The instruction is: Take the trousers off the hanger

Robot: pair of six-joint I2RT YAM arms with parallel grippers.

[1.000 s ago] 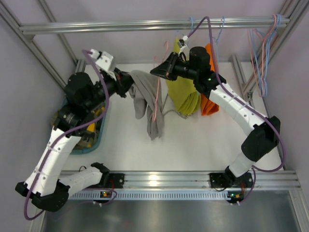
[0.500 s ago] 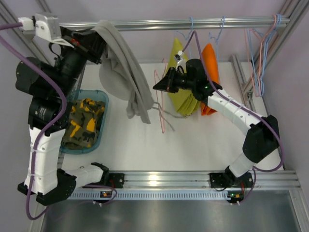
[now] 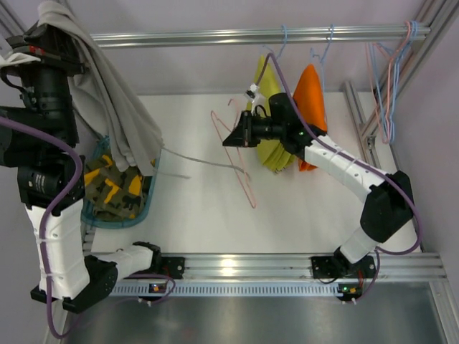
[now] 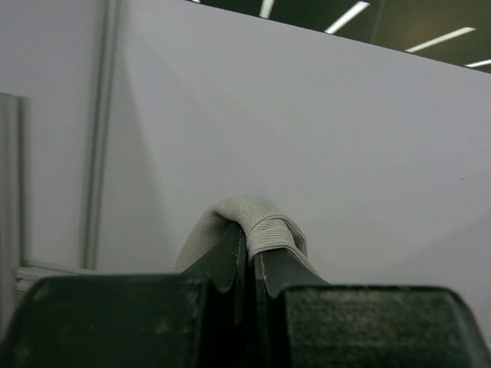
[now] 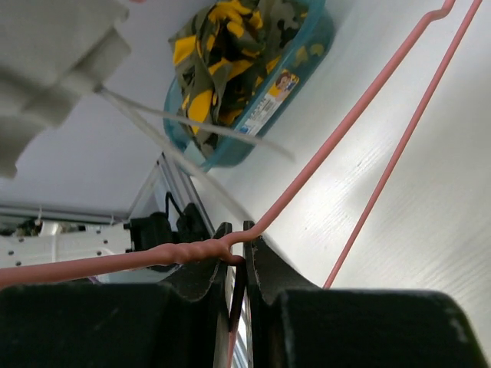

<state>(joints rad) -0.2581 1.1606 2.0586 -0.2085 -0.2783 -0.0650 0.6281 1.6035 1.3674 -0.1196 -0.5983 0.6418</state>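
Note:
My left gripper will tip down and lower the grey trousers (image 3: 107,100) onto the camouflage trousers in the teal basket to release them, as the pink hanger is bare.
The pale grey trousers (image 3: 107,100) hang from my left gripper (image 3: 51,34), raised high at the far left above the basket. In the left wrist view the gripper (image 4: 249,244) is shut on a fold of the grey trousers (image 4: 261,218). Their drawstrings (image 3: 193,159) trail to the right. The camouflage trousers (image 3: 115,190) lie in the teal basket (image 3: 147,208). My right gripper (image 3: 233,136) is shut on the neck of a bare pink wire hanger (image 3: 240,161), held over the table's middle. The right wrist view shows the gripper (image 5: 239,239) pinching the hanger (image 5: 345,130).
A yellow-green garment (image 3: 269,147) and an orange garment (image 3: 310,93) hang on blue hangers from the top rail (image 3: 215,36). Several empty hangers (image 3: 391,72) hang at the far right. Frame posts stand at both sides.
My left arm has swung up and left, pulling the grey trousers off the pink hanger and over the basket. The hanger now hangs bare in my right gripper, which shifted slightly down.

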